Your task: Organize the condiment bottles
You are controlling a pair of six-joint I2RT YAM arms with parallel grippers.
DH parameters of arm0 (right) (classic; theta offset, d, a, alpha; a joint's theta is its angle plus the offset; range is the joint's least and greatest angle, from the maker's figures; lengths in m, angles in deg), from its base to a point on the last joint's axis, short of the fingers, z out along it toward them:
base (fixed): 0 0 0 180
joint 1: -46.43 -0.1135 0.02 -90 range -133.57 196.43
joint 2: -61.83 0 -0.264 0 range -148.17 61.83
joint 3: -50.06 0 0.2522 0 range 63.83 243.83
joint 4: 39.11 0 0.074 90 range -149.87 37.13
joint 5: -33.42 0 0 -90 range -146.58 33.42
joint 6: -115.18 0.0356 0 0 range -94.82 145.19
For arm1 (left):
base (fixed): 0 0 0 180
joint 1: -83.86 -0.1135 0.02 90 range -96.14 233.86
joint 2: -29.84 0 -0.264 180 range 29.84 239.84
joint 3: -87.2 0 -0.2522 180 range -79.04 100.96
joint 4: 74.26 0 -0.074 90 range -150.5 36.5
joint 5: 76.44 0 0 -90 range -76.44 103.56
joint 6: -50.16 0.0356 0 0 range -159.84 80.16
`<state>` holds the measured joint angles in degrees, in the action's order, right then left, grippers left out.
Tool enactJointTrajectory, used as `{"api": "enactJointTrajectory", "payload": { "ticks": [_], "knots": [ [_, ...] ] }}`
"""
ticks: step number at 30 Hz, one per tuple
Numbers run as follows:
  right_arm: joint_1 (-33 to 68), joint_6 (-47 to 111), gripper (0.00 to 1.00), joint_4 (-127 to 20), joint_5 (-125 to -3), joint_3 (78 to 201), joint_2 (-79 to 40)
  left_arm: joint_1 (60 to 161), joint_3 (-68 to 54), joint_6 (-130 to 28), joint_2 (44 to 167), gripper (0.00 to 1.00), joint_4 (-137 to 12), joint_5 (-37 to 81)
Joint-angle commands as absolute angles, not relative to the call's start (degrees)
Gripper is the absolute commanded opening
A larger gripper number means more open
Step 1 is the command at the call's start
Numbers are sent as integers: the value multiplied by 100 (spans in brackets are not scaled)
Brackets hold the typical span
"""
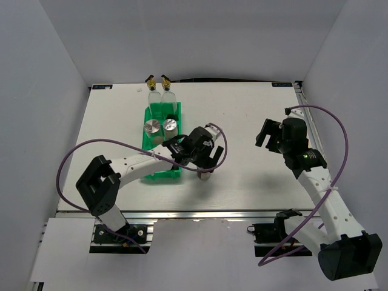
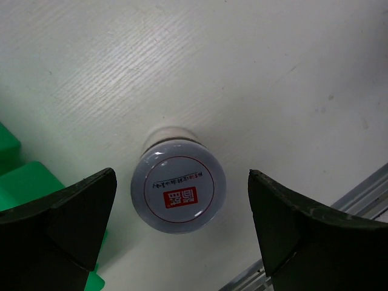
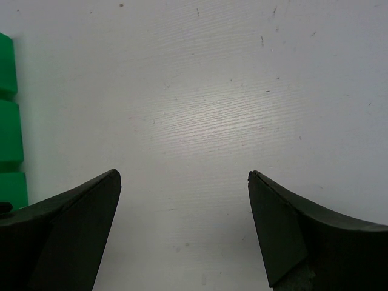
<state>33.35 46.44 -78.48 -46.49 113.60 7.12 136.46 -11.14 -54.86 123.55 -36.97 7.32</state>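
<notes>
The jar's pale lid is between my open fingers, with a gap on each side. I should lower my left gripper over the jar (image 1: 205, 174) (image 2: 178, 186) next and close on it.
A small white jar (image 2: 179, 191) with a pale lid bearing a red square mark stands on the table just right of the green bin (image 1: 159, 172). My left gripper (image 2: 182, 174) is open above it, one finger on each side, not touching; in the top view the gripper (image 1: 202, 162) covers most of the jar (image 1: 205, 176). Two clear glass bottles (image 1: 159, 92) with gold-black spouts stand in the bin's far compartment. Two silver-lidded containers (image 1: 160, 127) stand in the middle one. The red-lidded jar is hidden. My right gripper (image 3: 182, 173) is open and empty over bare table (image 1: 267, 134).
The bin's near compartment lies under my left arm (image 1: 145, 160). The bin's edge shows at the left in the left wrist view (image 2: 18, 176) and in the right wrist view (image 3: 9, 139). The table's metal front rail (image 2: 364, 194) is close to the jar.
</notes>
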Motion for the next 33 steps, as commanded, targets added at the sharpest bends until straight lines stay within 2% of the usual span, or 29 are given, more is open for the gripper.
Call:
{"api": "enactJointTrajectory", "payload": {
  "ticks": [1, 9, 13, 14, 17, 18, 19, 21, 22, 28, 33],
  "knots": [
    [3378, 4549, 90, -7730, -4708, 11322, 831, 13729, -1224, -5399, 12221, 98, -3774, 1189],
    [3386, 4549, 89, -7713, -4726, 11304, 866, 13870, -1216, -5416, 12519, 98, -3546, 407],
    [3378, 4540, 89, -7704, -4761, 11296, 918, 13914, -1014, -5390, 12731, 90, -3484, 196],
    [3386, 4523, 89, -7695, -4779, 11296, 919, 13914, -970, -5390, 12757, 79, -3458, 170],
    [3386, 4531, 89, -7687, -4753, 11287, 963, 13923, -847, -5381, 12854, 57, -3423, 82],
    [3386, 4531, 89, -7695, -4761, 11287, 971, 13923, -829, -5390, 12863, 42, -3422, 73],
    [3386, 4531, 89, -7695, -4761, 11278, 980, 13923, -803, -5407, 12845, 36, -3414, 55],
    [3386, 4522, 90, -7704, -4770, 11278, 998, 13923, -680, -5478, 12828, 14, -3405, -85],
    [3386, 4531, 89, -7687, -4770, 11261, 998, 13923, -619, -5521, 12819, 0, -3387, -225],
    [3386, 4531, 89, -7660, -4744, 11234, 1015, 13923, -293, -5592, 12091, 0, -3633, -621],
    [3386, 4531, 89, -7634, -4726, 11208, 1033, 13923, -556, -5829, 10765, 0, -3994, -1358]
  ]
}}
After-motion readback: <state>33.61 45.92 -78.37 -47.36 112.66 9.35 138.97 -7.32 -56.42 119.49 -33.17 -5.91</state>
